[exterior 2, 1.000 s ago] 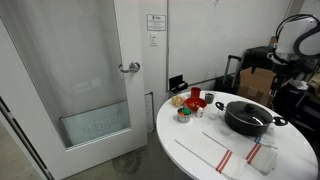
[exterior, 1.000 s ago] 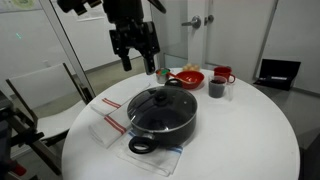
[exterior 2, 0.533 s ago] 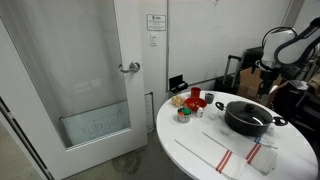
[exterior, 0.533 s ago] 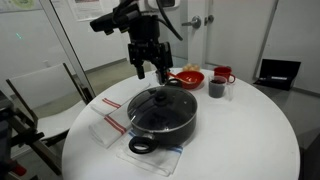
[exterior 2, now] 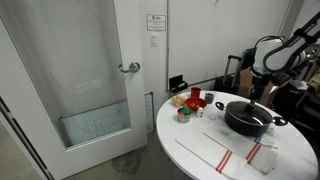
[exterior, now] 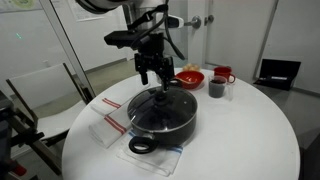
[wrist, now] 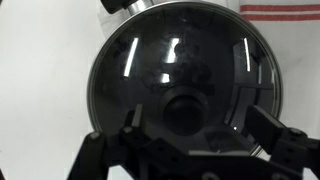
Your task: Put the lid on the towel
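I should next move my gripper down onto the dark knob of the glass lid (exterior: 160, 103) (wrist: 185, 112) and close on it, because the knob is below, between my open fingers.
The glass lid (exterior: 160, 103), with a metal rim and a dark knob, sits on the black two-handled pot (exterior: 160, 122) in both exterior views. It fills the wrist view (wrist: 130, 70), with its knob (wrist: 185, 110) between my fingers. My gripper (exterior: 156, 76) hangs open just above the knob and holds nothing; it also shows in an exterior view (exterior 2: 258, 95) and in the wrist view (wrist: 195, 130). The red-striped white towel (exterior: 108, 118) lies flat beside the pot. It also shows in an exterior view (exterior 2: 210, 152) and at the top edge of the wrist view (wrist: 285, 10).
A paler cloth with bluish lines (exterior: 158, 153) lies under the pot. A red bowl, a red cup (exterior: 222, 74) and a dark cup (exterior: 216, 89) stand at the back of the round white table (exterior: 250, 130). A glass door (exterior 2: 90, 80) stands nearby.
My gripper has moved across from the towel side and come down over the lid's knob. The lid, pot and towel have not moved.
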Controlling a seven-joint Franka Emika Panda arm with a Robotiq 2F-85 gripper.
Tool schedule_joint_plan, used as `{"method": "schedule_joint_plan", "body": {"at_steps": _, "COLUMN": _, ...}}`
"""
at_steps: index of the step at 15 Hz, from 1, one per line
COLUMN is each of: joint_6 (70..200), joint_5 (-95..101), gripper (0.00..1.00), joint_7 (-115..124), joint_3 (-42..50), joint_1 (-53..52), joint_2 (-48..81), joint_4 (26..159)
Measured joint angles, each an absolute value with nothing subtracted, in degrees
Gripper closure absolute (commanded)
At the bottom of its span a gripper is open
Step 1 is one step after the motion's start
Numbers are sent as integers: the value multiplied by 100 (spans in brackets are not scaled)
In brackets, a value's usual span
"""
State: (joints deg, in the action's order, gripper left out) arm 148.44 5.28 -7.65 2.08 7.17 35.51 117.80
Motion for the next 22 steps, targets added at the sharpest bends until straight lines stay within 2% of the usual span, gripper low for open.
{"method": "schedule_joint_plan", "body": {"at_steps": 9, "joint_6": 14828, "joint_5": 458, "gripper": 0, "joint_7": -884, "joint_3": 119, "joint_1": 845, "joint_2": 4162, "joint_4": 11308}}
{"method": "schedule_joint_plan", "body": {"at_steps": 10, "joint_6": 14827, "joint_5": 458, "gripper": 10, "joint_7": -888, "joint_3": 118, "joint_1": 852, "joint_2": 4198, "joint_4": 11270}}
{"method": "schedule_joint_plan", "body": {"at_steps": 11, "joint_6": 14827, "joint_5": 458, "gripper": 26, "joint_7": -891, "joint_3": 118, "joint_1": 857, "joint_2": 4230, "joint_4": 11236}}
{"method": "schedule_joint_plan", "body": {"at_steps": 17, "joint_6": 14826, "joint_5": 458, "gripper": 71, "joint_7": -931, "joint_3": 108, "joint_1": 869, "joint_2": 4302, "joint_4": 11135}}
{"method": "schedule_joint_plan", "body": {"at_steps": 18, "joint_6": 14816, "joint_5": 458, "gripper": 75, "joint_7": -932, "joint_3": 101, "joint_1": 871, "joint_2": 4284, "joint_4": 11124}}
{"method": "schedule_joint_plan", "body": {"at_steps": 22, "joint_6": 14809, "joint_5": 453, "gripper": 75, "joint_7": -935, "joint_3": 88, "joint_1": 891, "joint_2": 4278, "joint_4": 11118}}
